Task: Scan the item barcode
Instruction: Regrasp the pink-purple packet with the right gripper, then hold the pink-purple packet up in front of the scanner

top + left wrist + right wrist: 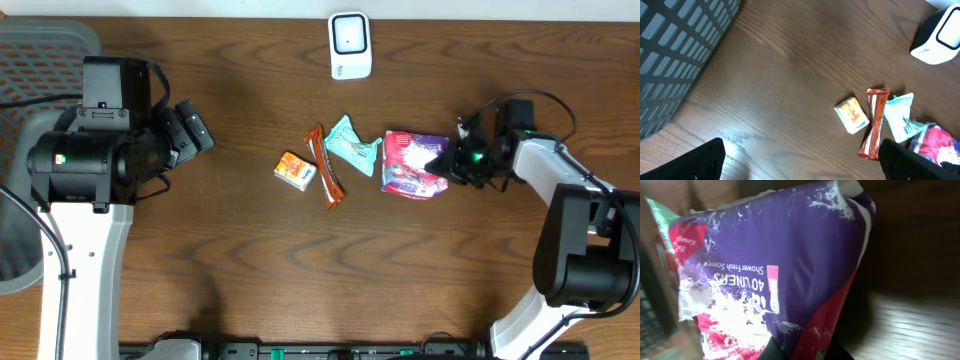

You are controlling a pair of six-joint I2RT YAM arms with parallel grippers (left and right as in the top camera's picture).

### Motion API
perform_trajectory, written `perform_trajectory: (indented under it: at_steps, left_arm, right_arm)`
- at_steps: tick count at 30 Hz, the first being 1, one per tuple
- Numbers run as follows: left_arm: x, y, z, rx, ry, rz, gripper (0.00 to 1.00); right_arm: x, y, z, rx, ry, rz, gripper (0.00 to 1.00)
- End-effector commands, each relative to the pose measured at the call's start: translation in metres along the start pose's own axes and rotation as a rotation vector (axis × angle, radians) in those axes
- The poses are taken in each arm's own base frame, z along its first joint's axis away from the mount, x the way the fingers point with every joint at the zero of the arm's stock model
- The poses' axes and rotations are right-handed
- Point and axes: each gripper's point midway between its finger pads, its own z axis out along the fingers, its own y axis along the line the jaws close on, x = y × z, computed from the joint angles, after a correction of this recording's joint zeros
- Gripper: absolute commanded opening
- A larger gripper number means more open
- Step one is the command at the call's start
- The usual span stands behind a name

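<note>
My right gripper swings up over the scanner [350,45] next, then will move away and drop the packet from above onto bare tabletop. That tabletop lies to the scanner's right in the overhead view.
The item in hand is a purple and pink liner packet [410,163], lying right of centre on the wooden table. My right gripper [452,163] is shut on the packet's right edge. In the right wrist view the packet [780,270] fills the frame, and the jaws of the right gripper [807,352] pinch its purple and red corner. No barcode shows on the visible face. The white scanner [350,45] stands at the back centre, also seen as the scanner [938,36] at the top right. My left gripper [195,130] hangs open over the left side; the left gripper [800,160] holds nothing.
Left of the packet lie a teal packet [352,145], an orange-brown bar [330,168] and a small orange box [295,170]. A grey basket [40,45] sits at the far left corner.
</note>
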Motion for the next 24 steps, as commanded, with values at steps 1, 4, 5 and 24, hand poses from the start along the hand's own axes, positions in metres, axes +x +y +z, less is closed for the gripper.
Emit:
perform_trajectory:
  at_steps: [1,4,5,24]
  left_arm:
    - [-0.002,0.003,0.001,-0.015,-0.003,0.011,0.98]
    - [-0.002,0.003,0.001,-0.015,-0.004,0.011,0.98]
    - [-0.002,0.003,0.0,-0.015,-0.004,0.011,0.98]
    - [-0.002,0.003,0.001,-0.015,-0.003,0.011,0.98]
  right_arm:
    - [-0.034,0.057,-0.019,-0.114,-0.067,0.001,0.01]
    - [-0.07,0.091,-0.04,-0.112,-0.17,-0.036,0.01]
    - [-0.082,0.101,-0.047,-0.108,-0.21,-0.054,0.01]
    - [-0.182,0.24,-0.009,-0.284,-0.771,-0.103,0.01]
